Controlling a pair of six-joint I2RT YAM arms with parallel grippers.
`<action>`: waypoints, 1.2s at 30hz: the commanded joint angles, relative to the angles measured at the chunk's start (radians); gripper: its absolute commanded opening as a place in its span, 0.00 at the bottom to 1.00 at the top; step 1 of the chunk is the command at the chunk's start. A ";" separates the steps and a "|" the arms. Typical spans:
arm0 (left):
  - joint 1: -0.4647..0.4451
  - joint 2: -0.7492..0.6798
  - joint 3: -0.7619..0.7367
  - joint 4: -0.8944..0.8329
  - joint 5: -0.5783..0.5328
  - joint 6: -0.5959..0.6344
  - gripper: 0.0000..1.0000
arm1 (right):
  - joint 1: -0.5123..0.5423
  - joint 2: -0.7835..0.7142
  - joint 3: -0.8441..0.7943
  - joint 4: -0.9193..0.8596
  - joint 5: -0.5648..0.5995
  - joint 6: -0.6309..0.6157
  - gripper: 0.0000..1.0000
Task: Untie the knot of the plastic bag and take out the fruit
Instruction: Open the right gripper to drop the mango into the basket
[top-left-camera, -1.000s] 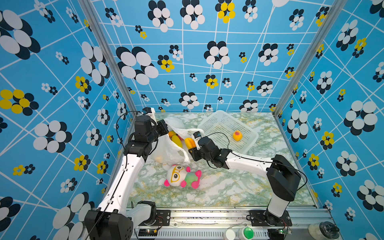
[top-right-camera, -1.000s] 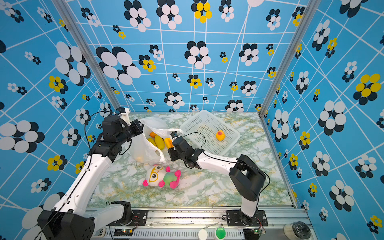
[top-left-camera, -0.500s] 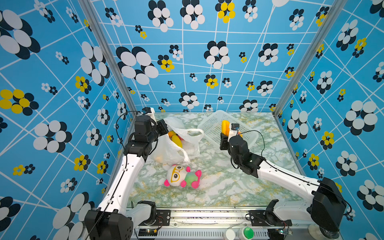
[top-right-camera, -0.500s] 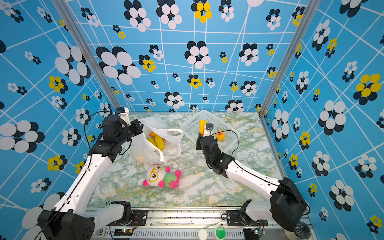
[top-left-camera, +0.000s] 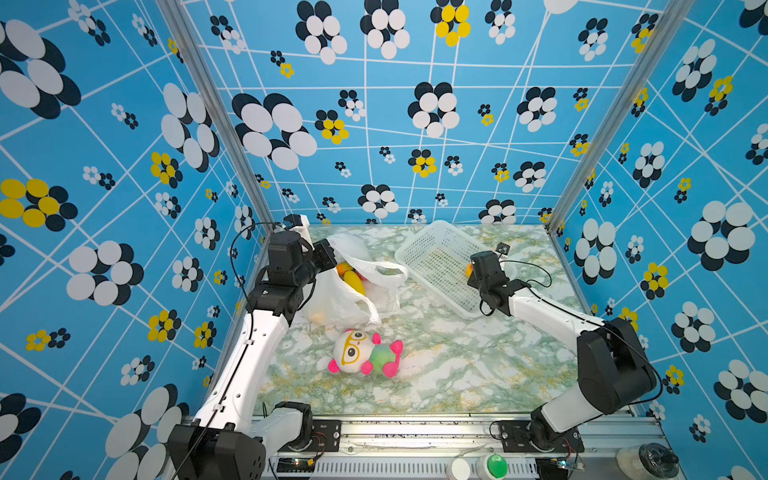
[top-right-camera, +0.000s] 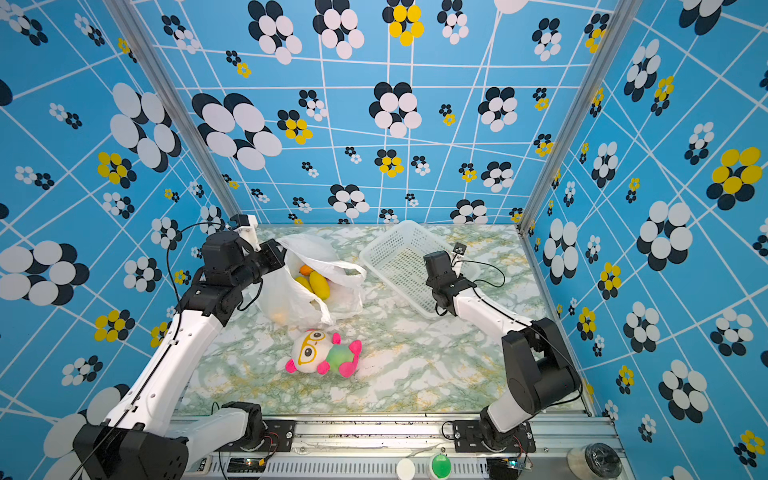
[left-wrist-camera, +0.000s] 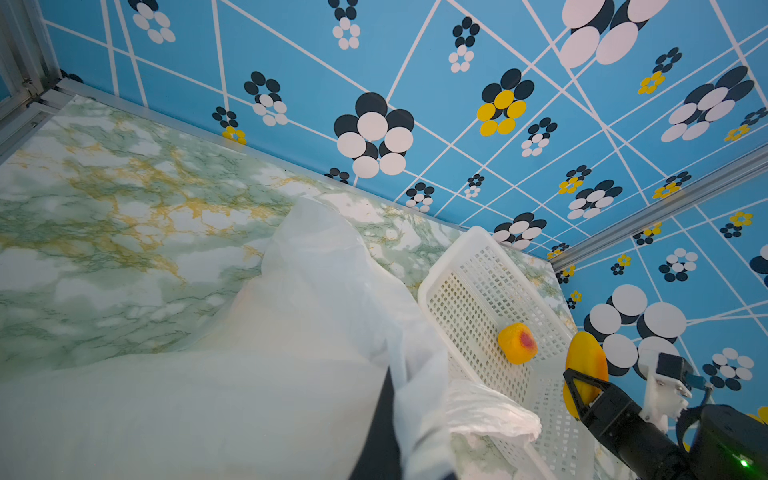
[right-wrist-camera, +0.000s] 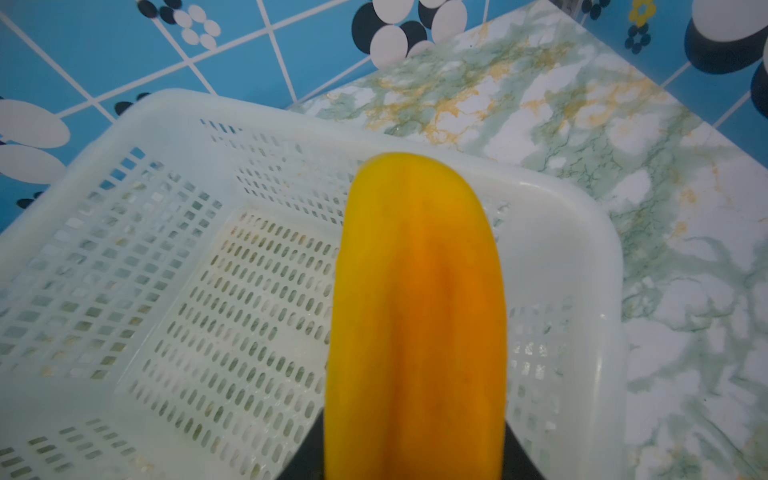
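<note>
My right gripper moves down into the white basket (top-left-camera: 436, 257) next and releases the long yellow-orange fruit onto the slotted basket bottom, since the fruit still hangs above it.
The plastic bag (top-left-camera: 353, 307) (top-right-camera: 291, 303) lies at the back left with its mouth gaping; no knot shows. Yellow and orange fruit (top-left-camera: 355, 282) (top-right-camera: 319, 284) sit inside it. My left gripper (top-left-camera: 328, 255) (top-right-camera: 276, 253) (left-wrist-camera: 395, 415) is shut on the bag's rim and holds it up. My right gripper (top-left-camera: 471, 270) (right-wrist-camera: 415, 449) is shut on a long yellow-orange fruit (right-wrist-camera: 415, 291) (left-wrist-camera: 586, 365), which hangs over the white basket (top-left-camera: 436, 257) (top-right-camera: 395, 257) (right-wrist-camera: 208, 270). A small yellow fruit with a red spot (left-wrist-camera: 517, 343) lies in the basket.
A white, green and pink plush doll (top-left-camera: 361, 353) (top-right-camera: 320, 353) lies on the marble table in front of the bag. The basket stands tilted at the back right, near the wall. Blue patterned walls close in three sides.
My right gripper has swung from the bag's mouth rightwards to above the basket, carrying the yellow-orange fruit. The left gripper and the bag have stayed put.
</note>
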 joint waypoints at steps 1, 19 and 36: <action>-0.005 -0.019 -0.014 0.003 -0.007 0.015 0.00 | -0.021 0.034 0.028 -0.066 -0.045 0.036 0.26; -0.005 -0.029 -0.016 0.002 -0.013 0.016 0.00 | -0.052 0.163 0.115 -0.143 -0.082 0.045 0.61; -0.005 -0.028 -0.015 0.002 -0.011 0.017 0.00 | -0.040 0.028 0.042 -0.041 -0.129 -0.031 0.72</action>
